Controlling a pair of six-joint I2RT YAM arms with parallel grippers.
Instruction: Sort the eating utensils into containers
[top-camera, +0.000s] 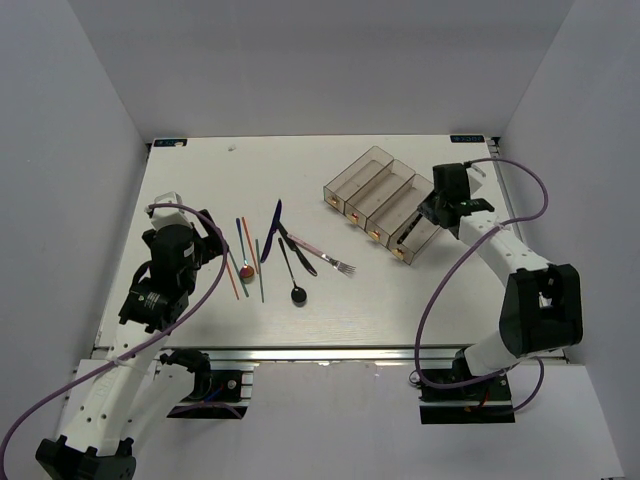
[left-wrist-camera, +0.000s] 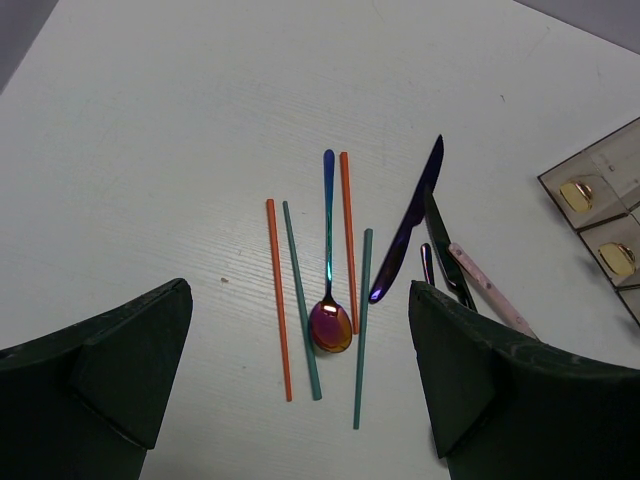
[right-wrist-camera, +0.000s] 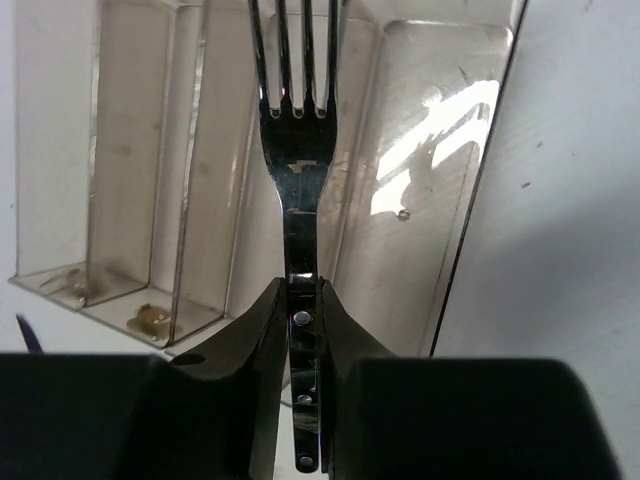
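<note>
I will next move the silver fork (right-wrist-camera: 294, 150) a little with my right gripper, from the end bin's divider toward that bin's outer side, and then let go of the fork's handle.
Four joined smoky-grey containers (top-camera: 366, 173) stand at the back right. My right gripper (top-camera: 436, 208) is at their rightmost bin. In the right wrist view it (right-wrist-camera: 303, 300) is shut on the handle of a silver fork (right-wrist-camera: 294, 150), tines pointing out over the bins (right-wrist-camera: 420, 200). My left gripper (left-wrist-camera: 298, 290) is open and empty above the loose utensils: orange chopsticks (left-wrist-camera: 279, 300), green chopsticks (left-wrist-camera: 362, 330), a red-bowled spoon (left-wrist-camera: 330, 325), a dark-blue knife (left-wrist-camera: 410, 215), a black knife (left-wrist-camera: 445, 250) and a pinkish fork (left-wrist-camera: 490, 290).
A black spoon (top-camera: 297, 293) lies nearest the front edge, beside the pinkish fork (top-camera: 325, 255). Small orange marks sit at the near ends of the bins (left-wrist-camera: 600, 210). White walls close in the table on the left, back and right.
</note>
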